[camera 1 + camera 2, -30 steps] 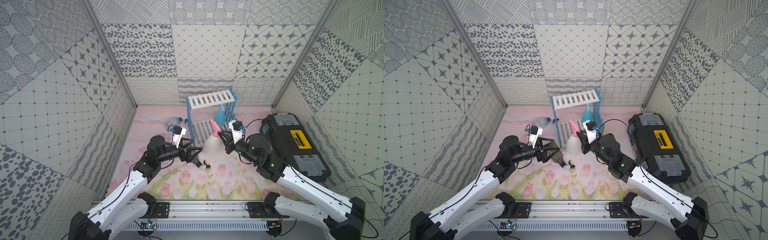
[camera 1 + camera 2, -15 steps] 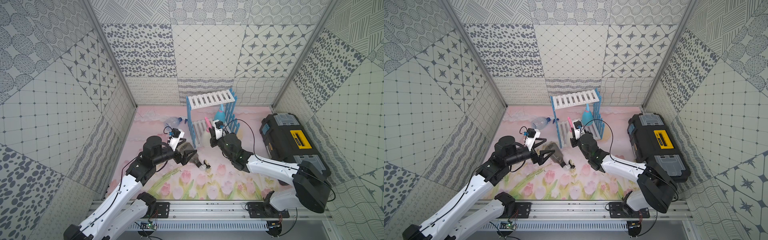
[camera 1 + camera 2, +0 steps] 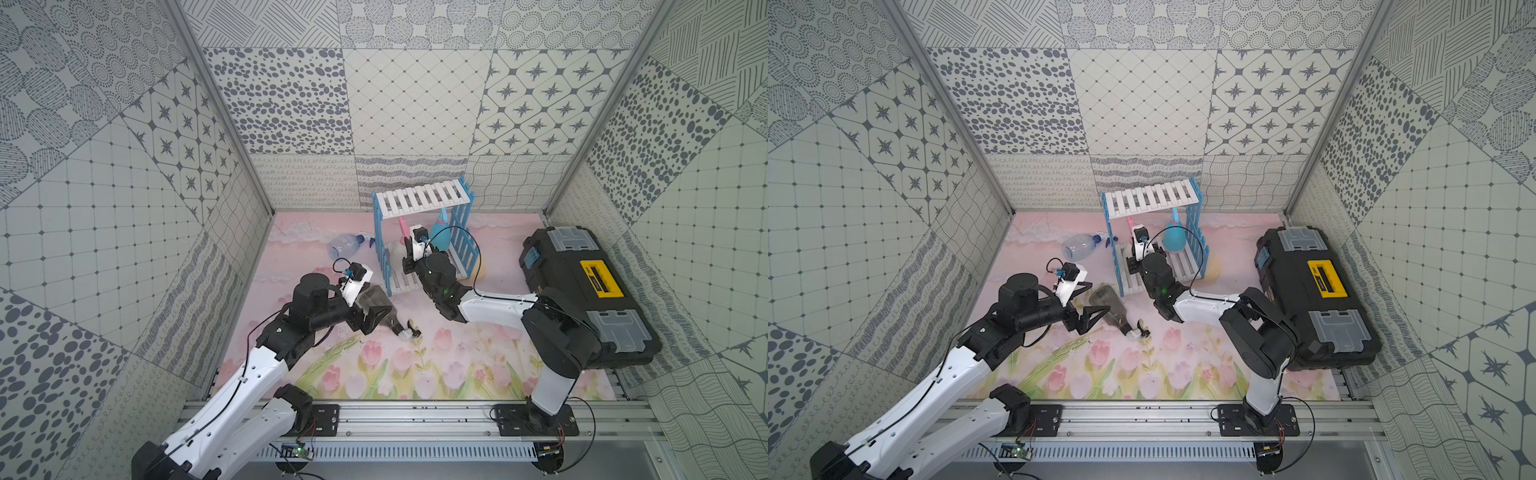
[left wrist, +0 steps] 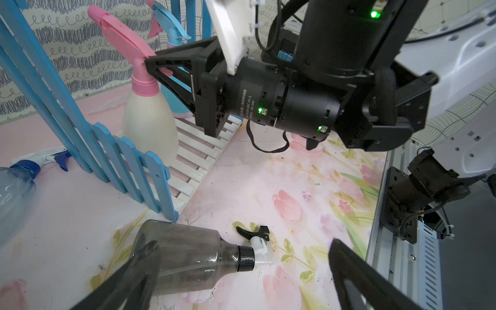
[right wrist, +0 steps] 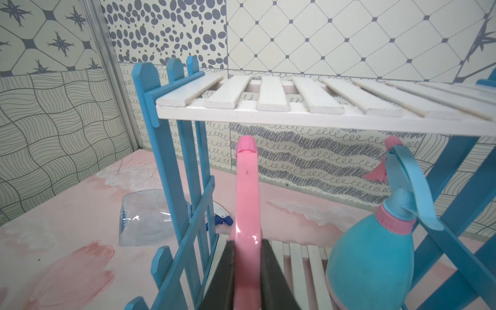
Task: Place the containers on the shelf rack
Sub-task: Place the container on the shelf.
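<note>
My right gripper should next push outward along the blue side posts and let go of the milky white bottle, because the slats' free far end [image 5: 221,245] is farther outward than the gripper.
The shelf rack [image 3: 419,199] [image 3: 1150,199] stands at the back of the mat. On its lower board stands the light-blue bottle [image 3: 440,240] [image 5: 370,255]. Beside it the milky white bottle [image 4: 150,126] hangs just over the slats, and my right gripper [image 5: 247,243] [image 4: 154,64] is shut on its pink trigger head [image 5: 245,193]. The smoky grey bottle [image 3: 1111,305] [image 4: 182,252] lies on the mat in front of the rack. My left gripper [image 4: 241,245] [image 3: 1099,296] hangs open over it, one finger across the body. The clear bluish bottle [image 3: 343,248] [image 5: 145,220] lies left of the rack.
A big black toolbox [image 3: 582,291] [image 3: 1316,291] with a yellow handle fills the right side of the mat. Patterned walls close in the back and both sides. A metal rail [image 3: 415,419] holding both arm bases runs along the front.
My right gripper has carried the white bottle from the mat in front of the rack back over the lower board. The left gripper has stayed open by the grey bottle.
</note>
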Controlling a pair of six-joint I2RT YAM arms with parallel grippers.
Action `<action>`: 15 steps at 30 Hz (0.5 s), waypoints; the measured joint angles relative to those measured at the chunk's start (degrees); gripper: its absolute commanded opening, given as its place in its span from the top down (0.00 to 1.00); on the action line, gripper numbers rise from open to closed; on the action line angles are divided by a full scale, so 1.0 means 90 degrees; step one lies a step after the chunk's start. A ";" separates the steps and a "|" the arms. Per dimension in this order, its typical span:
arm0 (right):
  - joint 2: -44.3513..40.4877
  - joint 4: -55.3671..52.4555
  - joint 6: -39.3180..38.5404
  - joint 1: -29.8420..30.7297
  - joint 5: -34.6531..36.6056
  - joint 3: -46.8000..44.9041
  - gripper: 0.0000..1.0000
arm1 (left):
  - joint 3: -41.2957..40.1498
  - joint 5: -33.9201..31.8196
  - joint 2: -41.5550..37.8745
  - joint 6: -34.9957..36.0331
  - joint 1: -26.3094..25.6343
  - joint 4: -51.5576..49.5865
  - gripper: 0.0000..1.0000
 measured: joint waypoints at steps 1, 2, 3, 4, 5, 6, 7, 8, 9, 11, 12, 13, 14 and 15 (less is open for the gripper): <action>0.0114 0.0066 -0.0051 -0.0007 0.0012 0.0090 1.00 | -0.0002 0.0000 0.0015 0.0024 0.0000 -0.0012 0.01; 0.0228 0.0121 -0.0107 -0.0024 0.0019 0.0172 1.00 | -0.0002 0.0000 0.0024 0.0049 0.0000 -0.0017 0.01; 0.0321 0.0146 -0.0136 -0.0049 0.0022 0.0240 1.00 | -0.0002 0.0000 0.0032 0.0073 0.0000 -0.0027 0.01; 0.0420 0.0160 -0.0160 -0.0075 0.0024 0.0316 1.00 | -0.0002 0.0000 0.0039 0.0104 0.0000 -0.0039 0.01; 0.0517 0.0168 -0.0175 -0.0087 0.0022 0.0403 1.00 | -0.0002 0.0000 0.0046 0.0117 0.0000 -0.0049 0.01; 0.0602 0.0180 -0.0187 -0.0104 0.0019 0.0481 1.00 | -0.0002 -0.0002 0.0051 0.0138 0.0000 -0.0056 0.01; 0.0685 0.0182 -0.0204 -0.0121 0.0015 0.0561 1.00 | -0.0002 -0.0002 0.0056 0.0146 0.0000 -0.0056 0.01; 0.0748 0.0177 -0.0204 -0.0136 0.0015 0.0627 1.00 | -0.0002 -0.0002 0.0058 0.0160 0.0000 -0.0061 0.01; 0.0804 0.0165 -0.0202 -0.0155 0.0015 0.0690 1.00 | -0.0002 -0.0002 0.0061 0.0165 0.0000 -0.0066 0.01; 0.0896 0.0146 -0.0197 -0.0187 0.0007 0.0816 1.00 | -0.0002 -0.0002 0.0068 0.0185 0.0000 -0.0070 0.01; 0.0935 0.0134 -0.0197 -0.0194 0.0002 0.0886 1.00 | -0.0002 -0.0002 0.0073 0.0192 0.0000 -0.0073 0.01; 0.0981 0.0090 -0.0185 -0.0199 0.0002 0.0962 1.00 | -0.0002 -0.0002 0.0083 0.0206 0.0000 -0.0070 0.01; 0.1022 0.0056 -0.0170 -0.0211 0.0002 0.1032 1.00 | -0.0002 0.0000 0.0095 0.0211 0.0000 -0.0070 0.01; 0.1073 0.0022 -0.0151 -0.0221 0.0000 0.1103 1.00 | -0.0002 0.0000 0.0104 0.0228 0.0000 -0.0073 0.01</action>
